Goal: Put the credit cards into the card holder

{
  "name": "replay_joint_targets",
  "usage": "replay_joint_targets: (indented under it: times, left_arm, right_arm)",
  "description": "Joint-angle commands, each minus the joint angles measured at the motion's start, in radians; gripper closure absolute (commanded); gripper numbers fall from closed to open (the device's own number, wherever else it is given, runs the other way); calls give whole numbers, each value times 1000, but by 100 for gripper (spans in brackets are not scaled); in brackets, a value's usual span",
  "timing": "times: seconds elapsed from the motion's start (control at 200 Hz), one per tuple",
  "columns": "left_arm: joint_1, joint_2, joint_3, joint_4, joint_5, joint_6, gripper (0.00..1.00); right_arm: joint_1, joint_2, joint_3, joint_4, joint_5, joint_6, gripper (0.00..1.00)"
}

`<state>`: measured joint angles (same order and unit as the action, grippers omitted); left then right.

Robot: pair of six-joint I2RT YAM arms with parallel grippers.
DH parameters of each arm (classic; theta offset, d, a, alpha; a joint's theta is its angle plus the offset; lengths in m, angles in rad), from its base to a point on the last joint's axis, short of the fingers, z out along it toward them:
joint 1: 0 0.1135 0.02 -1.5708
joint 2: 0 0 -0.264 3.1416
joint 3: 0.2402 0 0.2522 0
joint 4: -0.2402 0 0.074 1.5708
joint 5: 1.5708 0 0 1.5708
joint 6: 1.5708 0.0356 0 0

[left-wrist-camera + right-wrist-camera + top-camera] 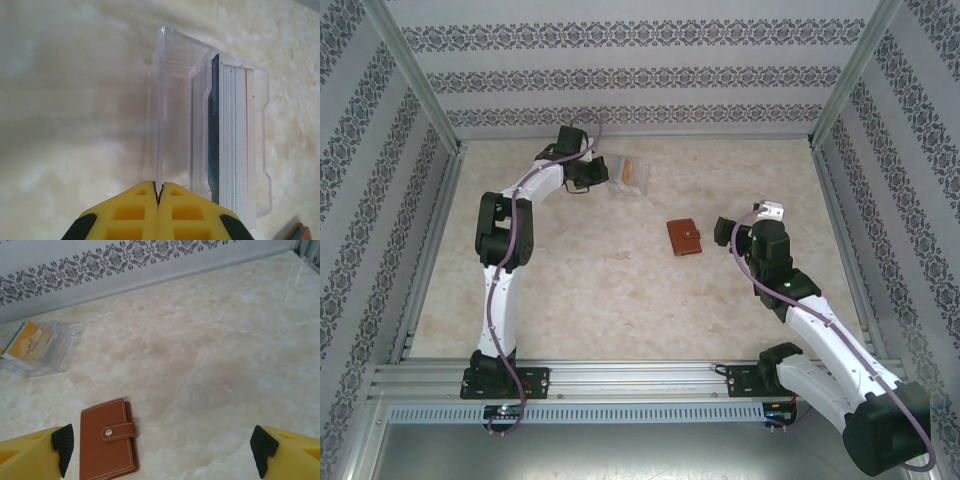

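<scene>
The left gripper needs to pull the box back toward the card holder and let go of the box's side, because the bare tabletop (642, 212) beside the card holder is back from that gripper.
The credit cards (232, 135) stand as a stack on edge inside a clear plastic box (175, 100) at the back of the table; an orange-tan card (26, 339) faces outward. My left gripper (158, 191) is shut on the box's thin near wall, and it sits beside the box (628, 175) in the top view. The card holder (684, 238), reddish-brown leather with its snap tab fastened, lies closed and flat mid-table. My right gripper (162, 452) hovers open just right of the holder (108, 440), with nothing between its fingers (35, 455).
Patterned walls and metal frame posts (415, 80) enclose the marbled tabletop (620, 290). A metal rail (620, 375) runs along the near edge by the arm bases.
</scene>
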<state>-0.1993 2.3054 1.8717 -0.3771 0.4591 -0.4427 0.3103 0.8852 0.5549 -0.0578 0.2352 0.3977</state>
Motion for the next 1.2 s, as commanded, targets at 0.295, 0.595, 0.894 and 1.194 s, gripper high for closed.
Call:
replay_joint_targets:
  times: [0.295, 0.595, 0.894, 1.194]
  left_arm:
    - [-190, -349, -427, 160, -291, -250, 100]
    - [-286, -412, -556, 190, -483, -339, 100]
    - [-286, -427, -562, 225, -408, -324, 60]
    - [-276, -570, -609, 158, -468, -279, 30]
  right_arm:
    - [24, 276, 156, -200, -138, 3, 15]
    - [63, 508, 297, -300, -147, -86, 15]
    - [114, 713, 403, -324, -160, -163, 7]
    - [162, 848, 515, -363, -150, -183, 3]
